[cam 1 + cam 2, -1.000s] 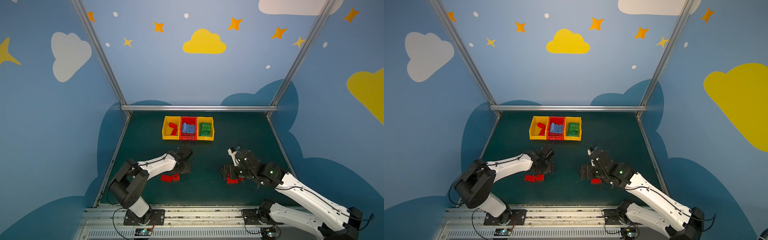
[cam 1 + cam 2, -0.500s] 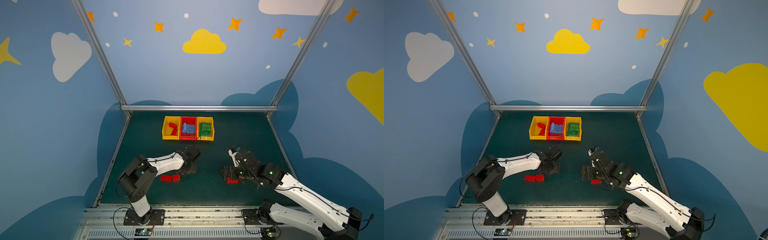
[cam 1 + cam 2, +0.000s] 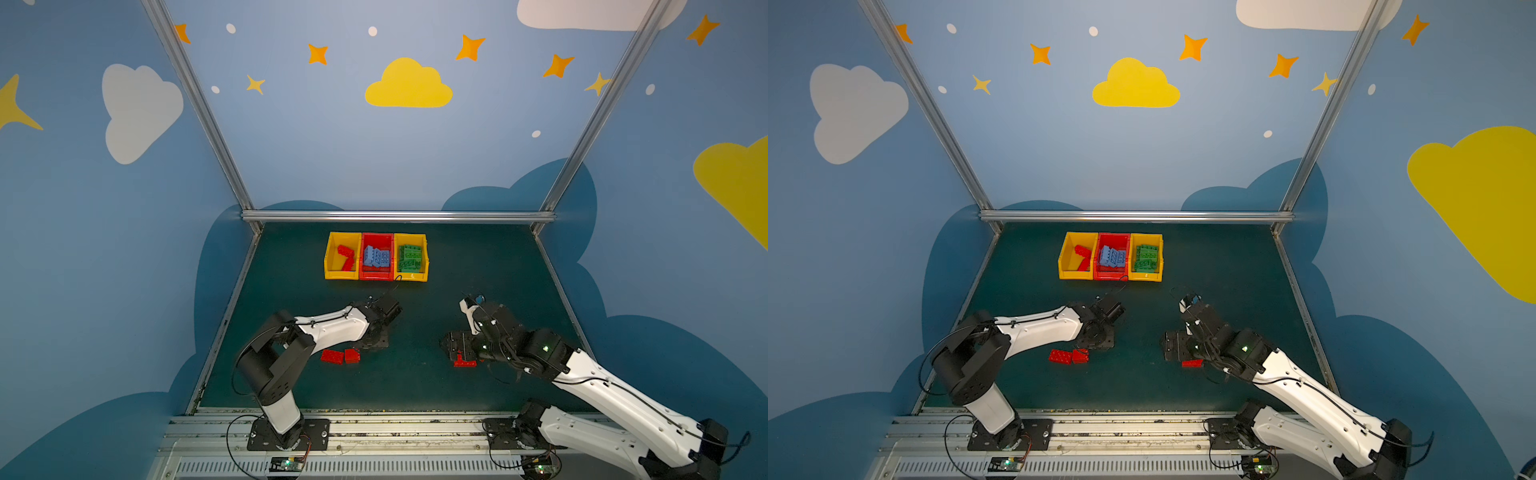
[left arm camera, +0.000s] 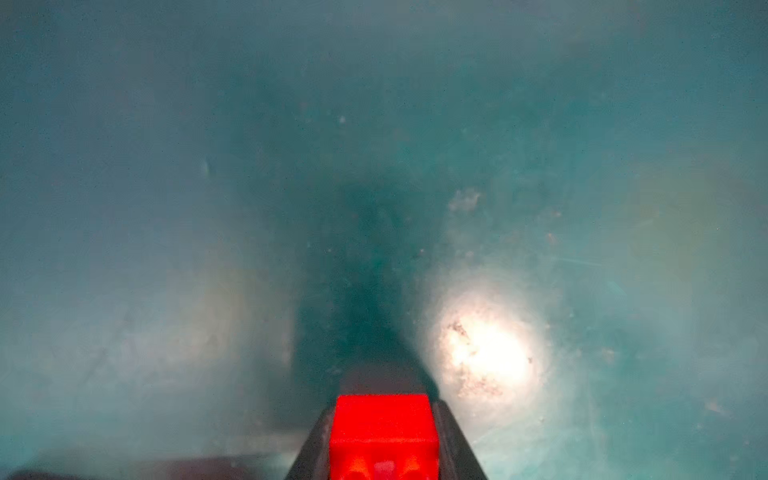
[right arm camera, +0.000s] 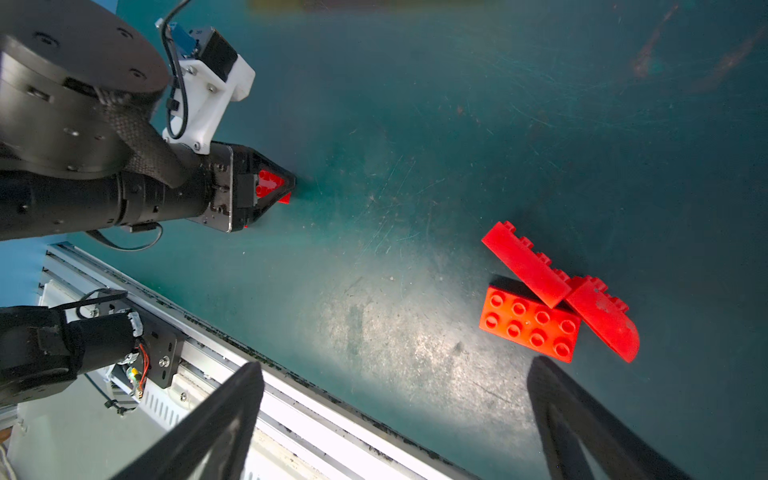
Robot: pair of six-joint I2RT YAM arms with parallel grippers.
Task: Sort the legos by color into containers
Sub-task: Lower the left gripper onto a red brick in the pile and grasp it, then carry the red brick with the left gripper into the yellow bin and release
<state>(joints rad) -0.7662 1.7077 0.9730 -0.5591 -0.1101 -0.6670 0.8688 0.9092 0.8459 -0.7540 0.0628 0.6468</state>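
Observation:
The small red lego rises in my left gripper next and goes outward over the yellow bin with red legos for release, since that bin holds its color.
My left gripper [image 4: 382,440] is shut on a small red lego [image 4: 382,432] low over the green mat; the right wrist view shows the same gripper [image 5: 286,189] tip-down with the lego [image 5: 268,183] in its jaws. Two red legos [image 3: 332,356] lie just left of it. My right gripper [image 5: 395,415] is open above a pile of three red legos [image 5: 528,328], seen in a top view as red legos [image 3: 464,362]. The containers stand at the back: a yellow bin [image 3: 340,275] with red legos, a red bin [image 3: 376,276] with blue ones, a yellow bin [image 3: 411,276] with green ones.
The metal base rail [image 3: 374,428] runs along the mat's front edge, in front of both grippers. Aluminium frame posts [image 3: 548,199] and blue walls close in the back and sides. Bare mat [image 3: 415,316] lies between the two arms and the bins.
My left arm swung its elbow toward the middle, and its gripper went from open to shut on a red lego. The right arm and the loose legos have stayed in place.

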